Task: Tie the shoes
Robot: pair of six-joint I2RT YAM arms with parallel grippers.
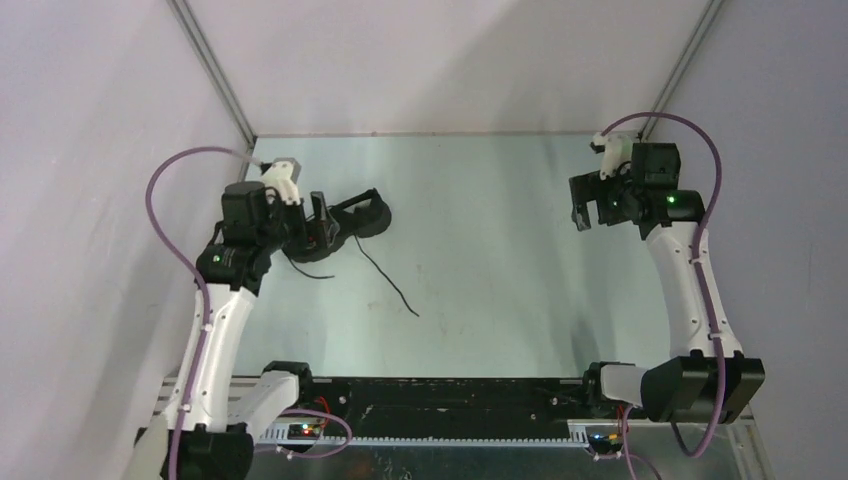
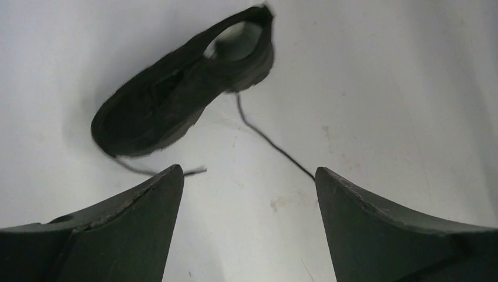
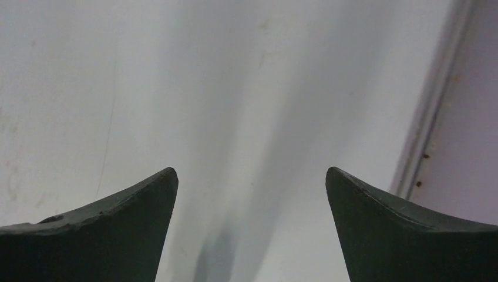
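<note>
The shoe's heel tab [image 1: 374, 194] [image 2: 266, 11] stands up below my left gripper and to its right in the top view. I will move that way and go down, with one finger on each side of the tab.
A single black low-top shoe [image 1: 362, 216] lies on the pale table at the back left; in the left wrist view the shoe [image 2: 170, 100] has its toe at the left and its heel opening at the upper right. Its laces are loose: a long lace [image 1: 390, 285] trails toward the table's middle, also seen as a long lace [image 2: 273, 144], and a short lace end [image 2: 141, 170] lies by the toe. My left gripper [image 1: 320, 226] hovers at the shoe's near side, left gripper [image 2: 248, 170] open and empty. My right gripper [image 1: 583, 212] is far off at the back right, right gripper [image 3: 251, 170] open over bare table.
White enclosure walls close in the table; the right wall's base strip [image 3: 423, 147] runs close beside the right gripper. A black rail [image 1: 450, 400] with the arm bases spans the near edge. Purple cables [image 1: 165, 230] loop from both arms.
</note>
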